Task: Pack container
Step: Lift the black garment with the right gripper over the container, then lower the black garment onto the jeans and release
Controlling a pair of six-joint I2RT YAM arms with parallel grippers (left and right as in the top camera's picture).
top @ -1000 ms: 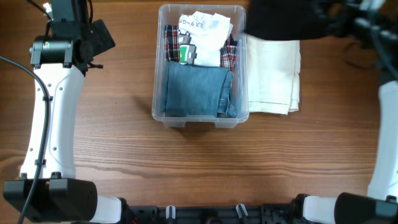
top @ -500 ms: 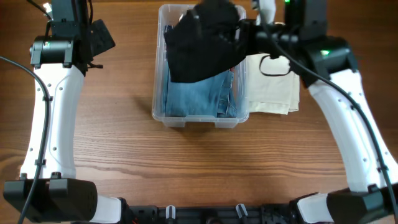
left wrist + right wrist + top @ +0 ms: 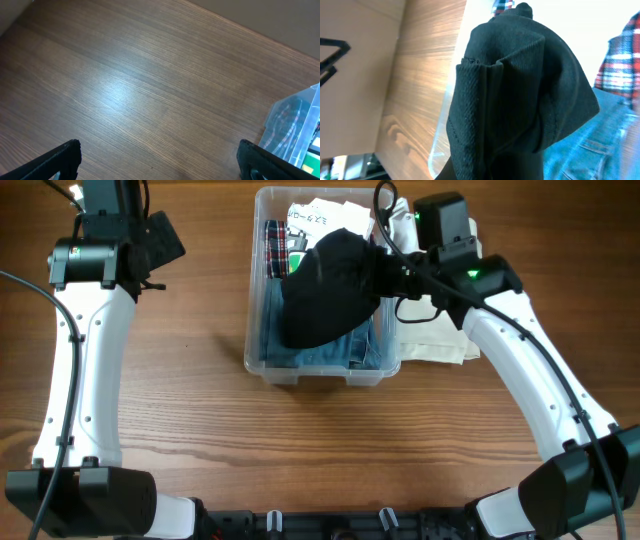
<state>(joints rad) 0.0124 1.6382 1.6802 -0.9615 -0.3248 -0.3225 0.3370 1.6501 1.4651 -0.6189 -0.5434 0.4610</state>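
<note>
My right gripper moves back over the container's near end next and lowers the black garment onto the folded jeans (image 3: 322,350) (image 3: 587,142).
The clear container (image 3: 254,300) stands at the back middle of the table. It holds folded blue jeans (image 3: 345,350), a plaid cloth (image 3: 274,238) and a white garment (image 3: 322,218). My right gripper (image 3: 384,272) is shut on a black garment (image 3: 325,292) that hangs over the container's middle, above the jeans. In the right wrist view the black garment (image 3: 520,95) covers the jaws; the jeans (image 3: 602,145) and plaid cloth (image 3: 620,65) lie behind it. My left gripper (image 3: 160,240) is open at the far left, its fingers (image 3: 60,159) wide apart over bare wood.
A folded cream cloth (image 3: 442,338) lies on the table against the container's right side, partly under my right arm. The container's corner (image 3: 297,127) shows at the right edge of the left wrist view. Wood tabletop (image 3: 320,440) spreads in front.
My right arm has swung in from the back right with the black garment, bringing it over the container and lower. The left arm has not moved.
</note>
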